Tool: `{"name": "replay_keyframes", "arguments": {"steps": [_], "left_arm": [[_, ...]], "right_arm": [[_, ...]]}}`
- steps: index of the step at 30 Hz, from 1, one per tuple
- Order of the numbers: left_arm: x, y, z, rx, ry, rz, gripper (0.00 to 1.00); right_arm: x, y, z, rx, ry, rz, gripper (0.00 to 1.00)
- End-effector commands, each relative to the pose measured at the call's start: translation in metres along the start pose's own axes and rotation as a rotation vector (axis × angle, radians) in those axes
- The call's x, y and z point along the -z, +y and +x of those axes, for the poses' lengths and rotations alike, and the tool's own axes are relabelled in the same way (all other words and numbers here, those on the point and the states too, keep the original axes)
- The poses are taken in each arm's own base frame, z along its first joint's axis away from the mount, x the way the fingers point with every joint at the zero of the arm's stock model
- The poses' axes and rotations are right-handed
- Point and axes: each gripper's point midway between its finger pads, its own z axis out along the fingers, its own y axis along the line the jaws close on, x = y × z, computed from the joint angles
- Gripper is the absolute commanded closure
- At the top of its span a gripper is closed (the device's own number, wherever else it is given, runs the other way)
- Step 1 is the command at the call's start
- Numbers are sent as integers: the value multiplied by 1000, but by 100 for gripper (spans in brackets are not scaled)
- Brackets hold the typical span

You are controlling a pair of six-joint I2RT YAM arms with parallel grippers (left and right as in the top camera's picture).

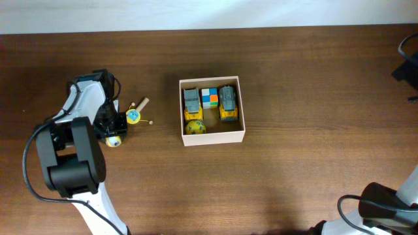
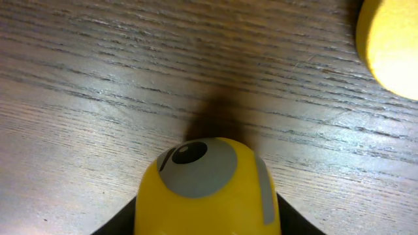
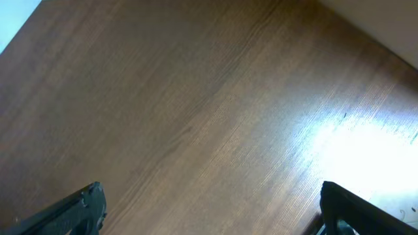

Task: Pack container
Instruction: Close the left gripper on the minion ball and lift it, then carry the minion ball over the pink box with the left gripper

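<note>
Next, I raise my left gripper and move it over the container's yellow round toy [image 1: 195,126] to release, since that spot lies to its right in the overhead view.
The container [image 1: 213,138] is a square, shallow box with pale cream walls, near the table's middle. It holds two grey and yellow toy trucks [image 1: 191,103] [image 1: 227,101], a multicoloured cube [image 1: 209,98] and a yellow round toy [image 1: 194,127]. My left gripper [image 1: 115,132] [image 2: 206,222] is down at the table, left of the container, shut on a yellow one-eyed toy [image 1: 113,140] [image 2: 206,186]; its black fingers press both sides. My right gripper [image 3: 209,209] is open and empty over bare wood.
A second small yellow toy [image 1: 133,117] with wooden sticks lies between my left gripper and the container; its yellow edge shows in the left wrist view [image 2: 392,46]. The right arm's base [image 1: 385,205] sits at the bottom right corner. A dark object [image 1: 408,62] is at the right edge.
</note>
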Motion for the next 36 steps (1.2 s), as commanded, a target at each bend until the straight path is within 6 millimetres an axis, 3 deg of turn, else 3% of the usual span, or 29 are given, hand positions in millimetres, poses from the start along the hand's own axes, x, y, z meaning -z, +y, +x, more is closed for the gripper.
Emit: {"name": "replay_keyframes", "arguments": {"steps": [1, 5, 11, 20, 24, 28, 31, 36], "left_arm": [[4, -3, -1, 5, -16, 32, 59], [8, -10, -3, 6, -25, 75, 59], [38, -19, -17, 6, -67, 145, 61], [135, -38, -38, -61, -224, 175, 60], [185, -76, -34, -242, -316, 255, 60], [220, -119, -17, -440, -379, 315, 60], [231, -150, -1, -574, -399, 320, 60], [231, -198, 32, -802, -381, 297, 59]], "right_arm": [[-3, -4, 0, -12, 3, 22, 1], [-3, -4, 0, -12, 3, 22, 1], [-3, -4, 0, -12, 3, 22, 1], [-3, -4, 0, -12, 3, 22, 1], [-3, -4, 0, -12, 3, 22, 1], [-3, -4, 0, -12, 3, 22, 1], [-3, -4, 0, -12, 3, 22, 1], [-3, -4, 0, -12, 3, 22, 1]]}}
